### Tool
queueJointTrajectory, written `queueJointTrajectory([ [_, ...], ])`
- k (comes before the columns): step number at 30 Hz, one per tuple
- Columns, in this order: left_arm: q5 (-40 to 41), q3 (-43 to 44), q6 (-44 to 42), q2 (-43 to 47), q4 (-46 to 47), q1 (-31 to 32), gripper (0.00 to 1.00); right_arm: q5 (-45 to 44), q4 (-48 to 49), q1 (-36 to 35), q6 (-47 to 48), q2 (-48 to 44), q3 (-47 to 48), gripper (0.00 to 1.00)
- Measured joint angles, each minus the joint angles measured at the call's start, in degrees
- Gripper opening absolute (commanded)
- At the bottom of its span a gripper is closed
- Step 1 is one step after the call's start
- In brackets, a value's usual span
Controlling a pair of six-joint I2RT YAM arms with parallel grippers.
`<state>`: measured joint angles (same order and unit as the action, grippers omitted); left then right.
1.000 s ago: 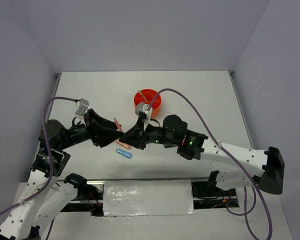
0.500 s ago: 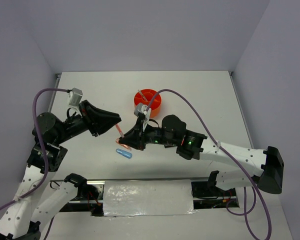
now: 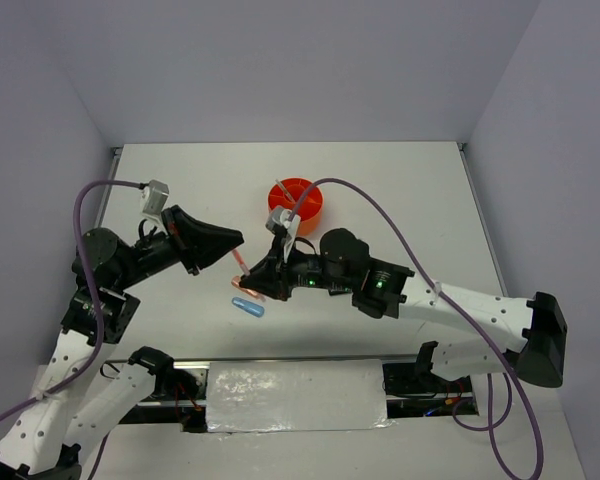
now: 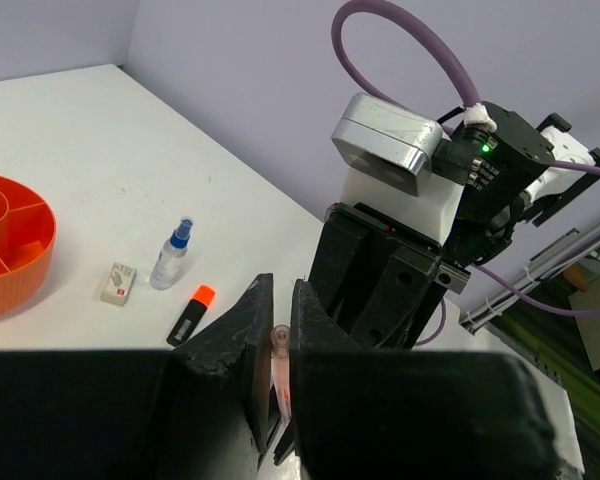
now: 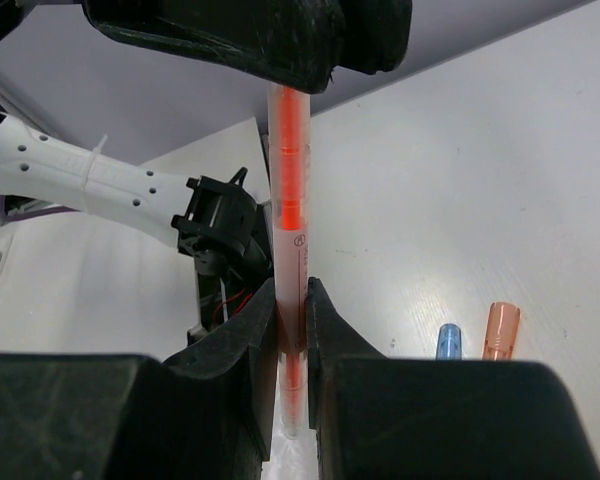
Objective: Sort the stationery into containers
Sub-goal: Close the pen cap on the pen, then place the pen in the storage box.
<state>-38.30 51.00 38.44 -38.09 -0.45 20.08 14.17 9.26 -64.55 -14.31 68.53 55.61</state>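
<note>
My right gripper needs to move outward next over the tub's open top (image 3: 297,195), lower the pink pen in and release it, because a pen stands in that orange tub.
A thin pink pen (image 5: 290,200) hangs above the table between both grippers. My right gripper (image 5: 291,310) is shut on its lower part. My left gripper (image 4: 277,330) is shut on its other end (image 4: 279,348), and its black fingers (image 5: 280,45) cover the pen's top in the right wrist view. In the top view the two grippers are a short gap apart, left gripper (image 3: 238,244) and right gripper (image 3: 250,281), at the table's middle, with the pen showing between them. The orange tub (image 3: 310,193) stands behind them, with a pen in it.
A blue capsule (image 3: 248,308) and an orange capsule (image 5: 500,330) lie on the table below the grippers. An orange-ended black highlighter (image 4: 191,315), a white eraser (image 4: 117,283) and a small blue-capped bottle (image 4: 170,255) lie near the tub (image 4: 20,250), under the right arm.
My left arm has risen and swung back, and its jaws have closed on the pen's free end. The right gripper has kept its hold and barely moved.
</note>
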Motion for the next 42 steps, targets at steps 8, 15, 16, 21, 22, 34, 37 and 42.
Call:
queueJointTrajectory([
  [8, 3.8, -4.7, 1.4, 1.7, 8.7, -0.7, 0.0, 4.0, -7.6, 3.1, -0.6, 4.3, 8.2, 0.0],
  [15, 11.0, -9.5, 2.5, 4.1, 17.9, 0.0, 0.0, 7.1, -19.4, 4.1, 0.4, 12.1, 22.0, 0.0],
  [16, 12.0, -10.0, 2.5, 4.1, 19.1, 0.6, 0.0, 7.4, -21.1, 4.1, 0.5, 13.2, 23.9, 0.0],
  [21, 16.5, -11.0, 1.7, 5.0, 19.5, 2.9, 0.0, 7.7, -25.6, 4.1, 2.3, 15.5, 27.6, 0.0],
  [22, 17.1, -10.2, 0.8, 5.4, 17.1, 3.2, 0.01, 7.6, -25.2, 4.1, 2.9, 15.5, 27.1, 0.0],
  [34, 31.1, 15.7, -7.1, 2.4, -23.1, 5.5, 0.99, -0.2, 3.5, 7.9, 5.1, 9.8, 7.2, 0.0],
  [37, 37.4, 19.1, -7.4, 4.3, -26.6, 5.5, 0.99, -2.7, 6.7, 11.6, 6.8, 9.7, 6.0, 0.0],
  [42, 43.0, 13.4, -11.4, 10.1, -31.6, 5.5, 0.99, -6.0, 12.1, 23.1, 9.9, 14.8, 9.1, 0.0],
])
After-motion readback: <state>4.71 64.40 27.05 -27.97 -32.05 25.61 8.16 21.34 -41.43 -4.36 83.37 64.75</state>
